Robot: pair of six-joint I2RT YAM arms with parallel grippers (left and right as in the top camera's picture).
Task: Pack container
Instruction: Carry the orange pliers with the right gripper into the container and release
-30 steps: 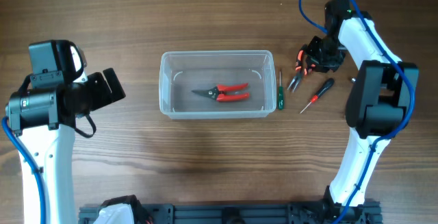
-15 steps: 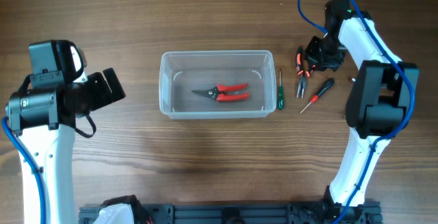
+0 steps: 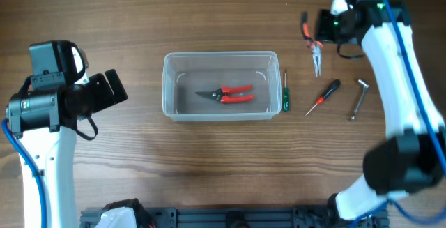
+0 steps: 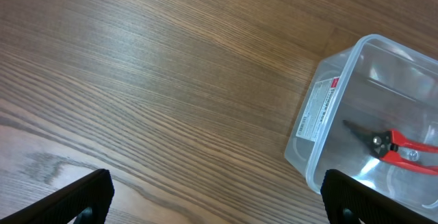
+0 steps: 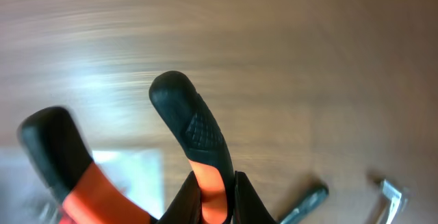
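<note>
The pliers (image 3: 315, 50) need to go back toward the open container with my right gripper and down inside, over the red-handled pruning shears (image 3: 227, 94), before my right gripper opens.
The clear container (image 3: 167, 81) stands mid-table with red-handled pruning shears (image 3: 227, 94) inside; it also shows at the right of the left wrist view (image 4: 321, 107). My right gripper (image 3: 322, 29) is raised at the back right, shut on one handle of black-and-orange pliers (image 3: 315, 50) that hang nose-down. In the right wrist view the fingers clamp the pliers' handle (image 5: 198, 142). My left gripper (image 4: 219, 200) is open and empty over bare wood left of the container.
A green-handled screwdriver (image 3: 284, 95) lies along the container's right side. A black-and-red screwdriver (image 3: 324, 95) and a metal wrench (image 3: 358, 99) lie further right. The left arm (image 3: 56, 88) stands at the table's left.
My right gripper closed on the pliers and lifted them off the table, moving up and toward the back. The wrench is now uncovered. The left arm has not moved.
</note>
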